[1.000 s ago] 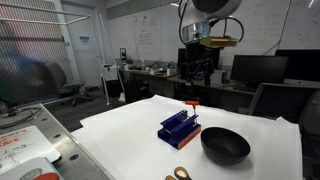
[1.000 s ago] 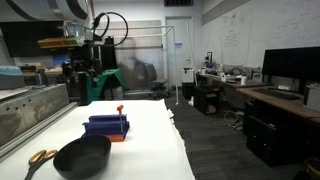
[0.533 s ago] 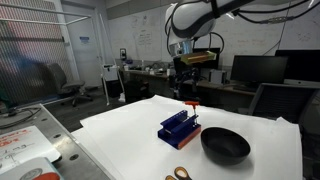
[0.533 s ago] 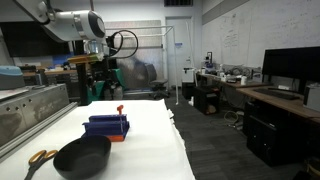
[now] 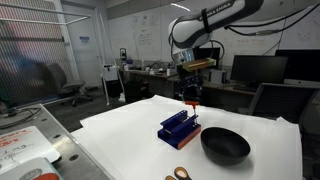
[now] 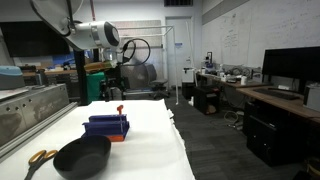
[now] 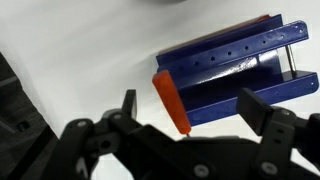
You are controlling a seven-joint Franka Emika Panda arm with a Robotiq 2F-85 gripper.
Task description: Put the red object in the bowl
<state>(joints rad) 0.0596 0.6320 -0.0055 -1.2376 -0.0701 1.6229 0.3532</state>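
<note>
My gripper's open fingers are already on both sides of the upright red object (image 7: 172, 101) just below, so I will move down a little onto that piece and close them.
The red object (image 5: 191, 104) is a slim red-orange piece standing upright at the far end of the blue rack-like block (image 5: 179, 127) on the white table. It also shows in an exterior view (image 6: 120, 108) and in the wrist view (image 7: 171, 100), beside the blue block (image 7: 235, 70). The glossy black bowl (image 5: 225, 144) sits near the block, toward the table's front, and shows in an exterior view (image 6: 82, 156). My gripper (image 5: 193, 88) hangs just above the red object, open and empty. In the wrist view the gripper (image 7: 195, 108) has its fingers spread either side of the red piece.
Scissors (image 6: 38, 157) lie on the table beside the bowl and also show in an exterior view (image 5: 180, 173). A metal counter (image 6: 30, 105) runs along one side. Desks with monitors (image 5: 258, 68) stand behind the table.
The arm has swung in and come down from higher up and nearer the front of the table until the gripper is just above the red object. The objects have not moved.
</note>
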